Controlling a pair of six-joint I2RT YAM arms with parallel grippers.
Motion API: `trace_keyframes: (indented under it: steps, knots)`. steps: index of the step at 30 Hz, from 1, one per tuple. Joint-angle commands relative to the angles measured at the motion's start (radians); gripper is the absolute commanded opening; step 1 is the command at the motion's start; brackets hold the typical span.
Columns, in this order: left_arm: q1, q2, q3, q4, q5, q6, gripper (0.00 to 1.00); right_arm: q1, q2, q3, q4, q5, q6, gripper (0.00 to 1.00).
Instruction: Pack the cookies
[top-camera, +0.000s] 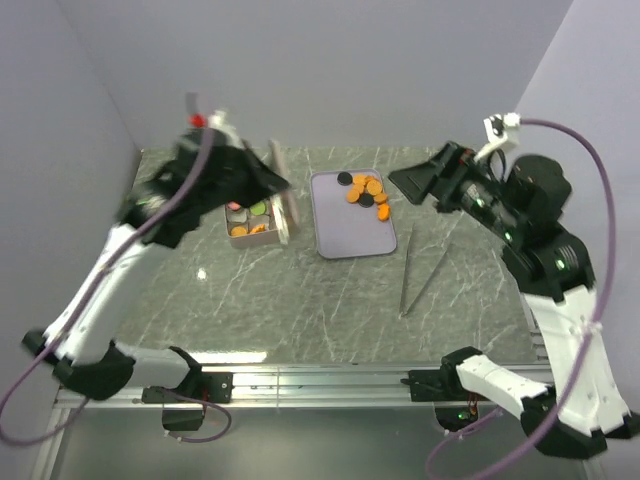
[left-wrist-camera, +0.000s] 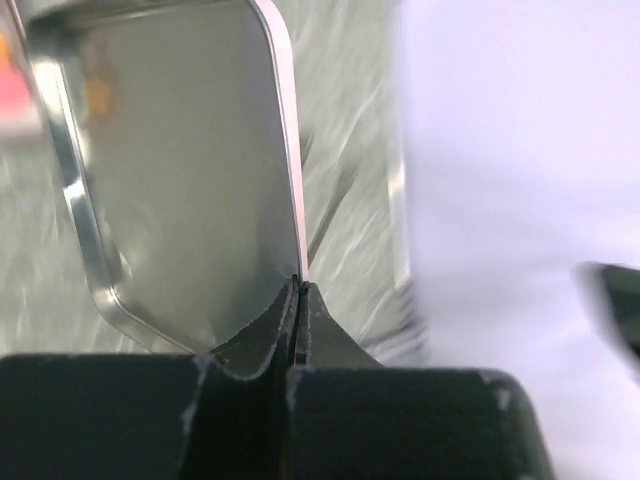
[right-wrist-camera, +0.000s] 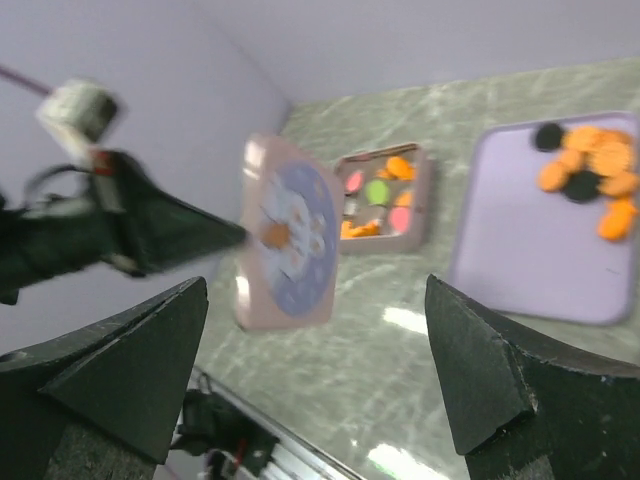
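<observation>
The pink lid's edge opposite my left gripper is free, so my right gripper will next turn toward the lid and move across above the tray (top-camera: 345, 235) onto that edge.
Several orange and black cookies (top-camera: 366, 191) lie at the far end of the lavender tray (top-camera: 345, 235); they also show in the right wrist view (right-wrist-camera: 590, 170). More cookies, orange, pink and green, fill the open square tin (top-camera: 249, 220), also seen in the right wrist view (right-wrist-camera: 383, 200). My left gripper (top-camera: 272, 178) is shut on the edge of the tin's pink lid (top-camera: 284, 192) and holds it upright above the tin; the lid's shiny inside (left-wrist-camera: 190, 170) faces the left wrist camera, its picture side (right-wrist-camera: 290, 235) the right wrist camera. My right gripper (top-camera: 410, 182) is open and empty, raised right of the tray.
Metal tweezers (top-camera: 420, 268) lie on the marble table (top-camera: 300, 300) right of the tray. Lavender walls close the back and both sides.
</observation>
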Motion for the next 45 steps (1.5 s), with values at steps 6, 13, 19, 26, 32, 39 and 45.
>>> trace_keyframes:
  steps: [6, 13, 19, 26, 32, 39, 45]
  knots:
    - [0.381, -0.239, -0.129, 0.392, 0.521, 0.075, 0.00, -0.082, 0.266, -0.105, 0.593, -0.644, 0.489, 0.96]
    - [0.536, -0.300, -0.394, 1.106, 0.854, -0.362, 0.00, -0.058, 0.474, -0.181, 1.324, -0.835, 0.864, 0.96]
    - [0.578, -0.195, -0.407, 1.630, 0.908, -0.653, 0.00, -0.039, 0.610, -0.159, 1.645, -0.817, 1.084, 0.96]
    - [0.578, -0.104, -0.362, 1.880, 0.896, -0.823, 0.00, -0.018, 0.725, -0.099, 1.690, -0.795, 1.121, 0.96]
    - [0.579, -0.103, -0.371, 1.916, 0.890, -0.854, 0.00, 0.005, 0.788, -0.046, 1.725, -0.769, 1.159, 0.96]
    - [0.579, -0.135, -0.405, 1.900, 0.884, -0.830, 0.00, 0.037, 0.822, 0.013, 1.771, -0.769, 1.200, 0.96]
    - [0.578, -0.150, -0.439, 1.899, 0.879, -0.827, 0.00, 0.060, 0.851, 0.034, 1.931, -0.729, 1.306, 0.85]
